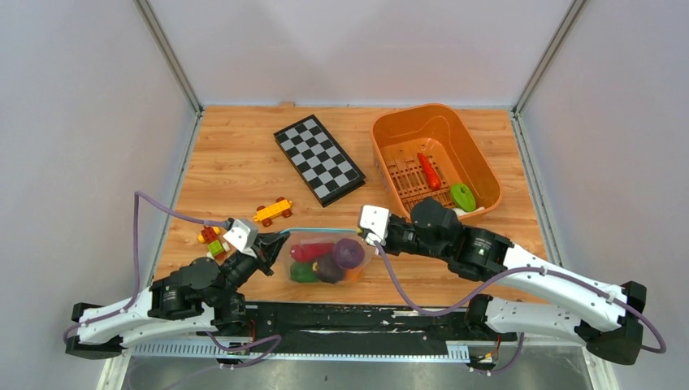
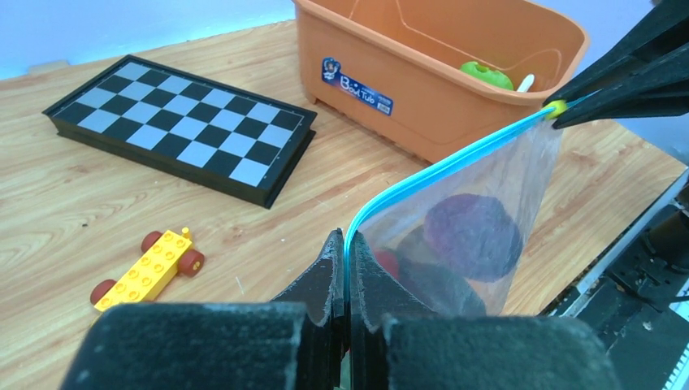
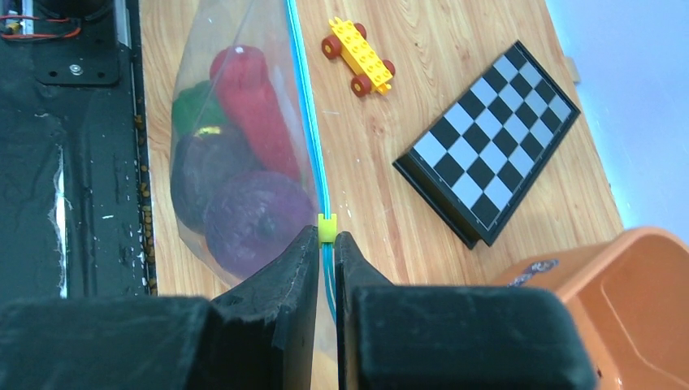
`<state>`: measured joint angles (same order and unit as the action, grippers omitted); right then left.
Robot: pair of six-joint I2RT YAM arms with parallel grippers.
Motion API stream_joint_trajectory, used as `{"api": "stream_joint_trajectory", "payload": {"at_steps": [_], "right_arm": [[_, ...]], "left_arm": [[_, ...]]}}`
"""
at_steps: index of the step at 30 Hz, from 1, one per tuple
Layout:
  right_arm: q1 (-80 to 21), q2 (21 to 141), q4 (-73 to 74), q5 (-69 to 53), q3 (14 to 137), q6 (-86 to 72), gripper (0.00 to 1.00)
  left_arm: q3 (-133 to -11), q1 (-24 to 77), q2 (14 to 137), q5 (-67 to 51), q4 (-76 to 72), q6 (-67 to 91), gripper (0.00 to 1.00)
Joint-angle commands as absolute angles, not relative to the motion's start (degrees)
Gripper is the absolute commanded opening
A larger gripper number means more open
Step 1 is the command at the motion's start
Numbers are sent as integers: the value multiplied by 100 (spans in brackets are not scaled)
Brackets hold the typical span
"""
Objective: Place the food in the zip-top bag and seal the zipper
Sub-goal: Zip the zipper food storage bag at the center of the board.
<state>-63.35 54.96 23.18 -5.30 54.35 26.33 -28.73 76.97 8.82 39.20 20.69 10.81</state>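
The slider (image 3: 326, 229) lies between the right gripper's fingertips, just short of the zipper's end. The right gripper draws it toward the right in the top view next and releases it.
The clear zip-top bag (image 1: 325, 256) lies at the table's near edge with toy food inside: red (image 3: 256, 106), purple (image 3: 256, 219), green (image 3: 191, 110) and dark (image 3: 199, 166) pieces. Its light-blue zipper (image 1: 321, 230) runs along the far edge, stretched between both grippers. My left gripper (image 2: 347, 252) is shut on the zipper's left end (image 2: 422, 175). My right gripper (image 3: 326, 244) is shut on the small yellow slider (image 3: 326, 229), near the zipper's right end. The slider also shows in the left wrist view (image 2: 556, 109).
An orange basket (image 1: 479, 154) at the back right holds a red toy (image 1: 428, 169) and a green toy (image 1: 463, 197). A folded chessboard (image 1: 318, 159) lies at the back centre. A yellow toy car (image 1: 272, 212) and brick pieces (image 1: 211, 240) sit left of the bag.
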Motion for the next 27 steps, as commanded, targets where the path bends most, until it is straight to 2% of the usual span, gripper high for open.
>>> {"api": "stream_joint_trajectory", "payload": {"at_steps": [1, 15, 27], "right_arm": [[-6302, 5062, 2589, 268, 5270, 2398, 0], [-6258, 4900, 3033, 1280, 5196, 2141, 0], [-6251, 4813, 2724, 1025, 5013, 2157, 0]], "left_arm": [[-2860, 7681, 812, 4493, 1874, 1110, 0], [-2803, 7682, 747, 4854, 1905, 1159, 0], [-2766, 7682, 793, 4851, 1819, 1065, 0]]}}
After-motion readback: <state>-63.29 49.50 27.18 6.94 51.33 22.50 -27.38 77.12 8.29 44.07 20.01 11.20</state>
